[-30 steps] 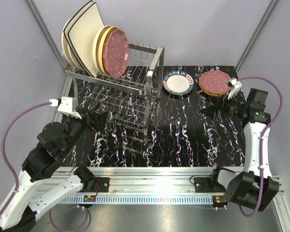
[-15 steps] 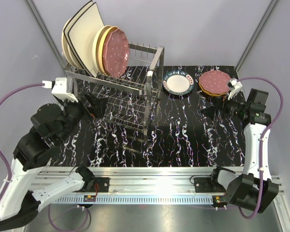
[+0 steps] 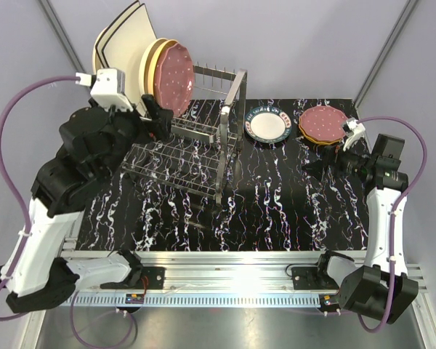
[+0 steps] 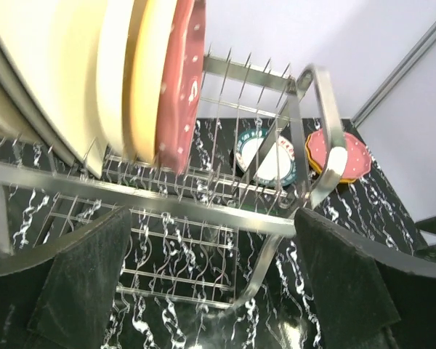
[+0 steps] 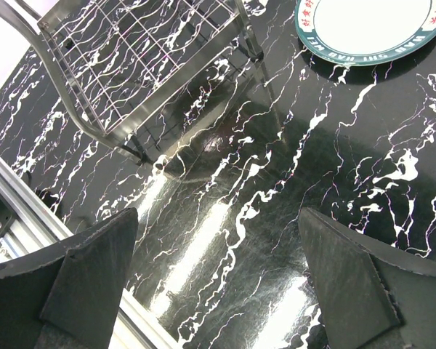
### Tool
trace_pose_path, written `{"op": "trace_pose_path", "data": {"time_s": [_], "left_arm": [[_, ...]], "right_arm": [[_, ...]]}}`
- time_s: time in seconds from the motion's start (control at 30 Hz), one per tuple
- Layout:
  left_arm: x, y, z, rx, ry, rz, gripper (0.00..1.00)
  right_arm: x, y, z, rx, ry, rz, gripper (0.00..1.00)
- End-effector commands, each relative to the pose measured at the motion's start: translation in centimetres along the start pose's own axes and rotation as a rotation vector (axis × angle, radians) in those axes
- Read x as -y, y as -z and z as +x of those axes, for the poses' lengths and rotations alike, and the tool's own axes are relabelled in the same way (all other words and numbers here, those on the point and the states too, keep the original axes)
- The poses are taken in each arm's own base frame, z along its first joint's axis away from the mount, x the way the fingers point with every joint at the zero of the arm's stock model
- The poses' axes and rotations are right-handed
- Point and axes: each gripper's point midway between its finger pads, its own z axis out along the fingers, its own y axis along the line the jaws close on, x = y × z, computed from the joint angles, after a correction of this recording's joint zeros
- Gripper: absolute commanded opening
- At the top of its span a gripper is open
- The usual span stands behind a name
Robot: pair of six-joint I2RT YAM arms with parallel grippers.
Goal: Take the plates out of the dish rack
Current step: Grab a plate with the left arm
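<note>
My left gripper needs to move outward past the dish rack's top bar (image 4: 203,211) next and bring its fingers around the maroon plate's near edge (image 4: 171,102), because the empty slots beside the plate leave room.
The silver wire dish rack (image 3: 192,149) stands at the table's far left. Its upper tier holds cream square dark-edged plates (image 3: 120,51), cream round plates (image 3: 151,67) and a maroon dotted plate (image 3: 176,76), all upright. My left gripper (image 3: 158,116) is open and empty, just in front of and below the maroon plate (image 4: 183,80), with the rack's top rail (image 4: 203,211) crossing between its fingers. A white plate with a dark patterned rim (image 3: 267,123) and a maroon plate on an orange one (image 3: 323,122) lie flat on the table. My right gripper (image 3: 316,166) is open and empty above the table.
The black marbled table (image 3: 276,211) stretches between the rack and the right arm. The rack's lower tier (image 5: 131,65) and the white plate (image 5: 363,22) show in the right wrist view. Grey walls stand close behind the rack.
My left arm has risen and swung forward from beside the rack's lower tier up to its upper tier, near the maroon plate. The right arm has hardly moved.
</note>
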Motion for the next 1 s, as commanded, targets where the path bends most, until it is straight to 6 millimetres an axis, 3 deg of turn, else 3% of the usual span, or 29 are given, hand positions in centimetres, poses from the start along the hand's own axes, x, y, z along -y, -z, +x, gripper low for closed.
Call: {"op": "trace_pose_path", "data": {"time_s": [0.0, 0.23, 0.43, 0.77, 0.97], "left_arm": [[0.6, -0.5, -2.8, 0.058, 0.004, -0.004, 0.94], [2.2, -4.3, -3.8, 0.053, -0.022, -0.027, 0.86], [2.2, -6.4, -4.3, 0.051, -0.032, -0.053, 0.83], [0.8, -8.8, -3.6, 0.027, -0.044, -0.092, 0.82], [1.3, -9.4, -2.8, 0.003, -0.051, -0.07, 0.81]], "right_arm": [[-0.9, 0.3, -0.6, 0.021, 0.044, -0.023, 1.0], [-1.3, 0.5, -0.8, 0.033, 0.059, -0.026, 1.0], [-1.5, 0.6, -0.9, 0.036, 0.06, -0.032, 1.0], [-1.6, 0.7, -1.0, 0.039, 0.067, -0.033, 1.0], [-1.6, 0.7, -1.0, 0.038, 0.065, -0.031, 1.0]]}}
